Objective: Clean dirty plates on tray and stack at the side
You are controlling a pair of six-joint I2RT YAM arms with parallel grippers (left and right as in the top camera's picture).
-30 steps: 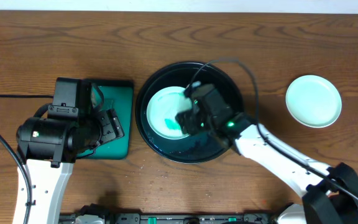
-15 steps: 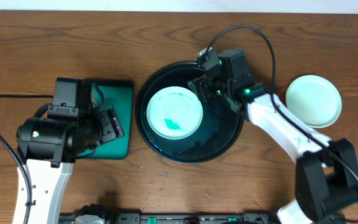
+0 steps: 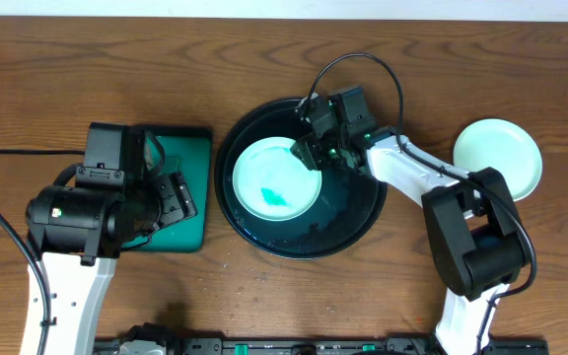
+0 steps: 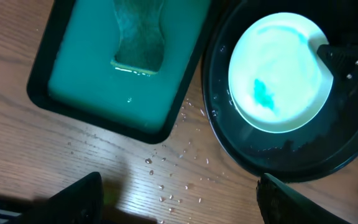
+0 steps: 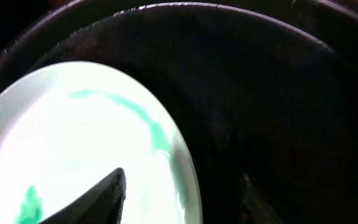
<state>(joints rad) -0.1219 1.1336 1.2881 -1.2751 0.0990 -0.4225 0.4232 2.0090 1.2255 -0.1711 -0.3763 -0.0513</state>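
Note:
My left gripper moves outward and down to the dark green sponge (image 4: 139, 36) next, since a teal-green smear marks the plate.
A pale plate (image 3: 274, 182) with a teal-green smear lies in the left half of the round black tray (image 3: 355, 229). My right gripper (image 3: 309, 153) is low at the plate's upper-right rim. In the right wrist view its jaws stand open astride that rim, one finger (image 5: 98, 199) over the plate (image 5: 73, 137) and the other over the dark tray (image 5: 278, 93). A clean mint plate (image 3: 498, 160) sits on the table to the right. My left gripper (image 3: 171, 197) hovers open and empty; the left wrist view shows the smeared plate (image 4: 278, 71) in the tray (image 4: 229, 146).
A rectangular black-rimmed green tray (image 3: 190, 163) holding a sponge (image 4: 138, 37) sits left of the round tray. Water drops (image 4: 185, 162) dot the wood between them. The right arm's cable (image 3: 363, 61) loops above the tray's back.
My right gripper left the plate's right side, swung to the tray's back, then came down at the plate's upper-right rim with narrower jaws. The left arm has not moved.

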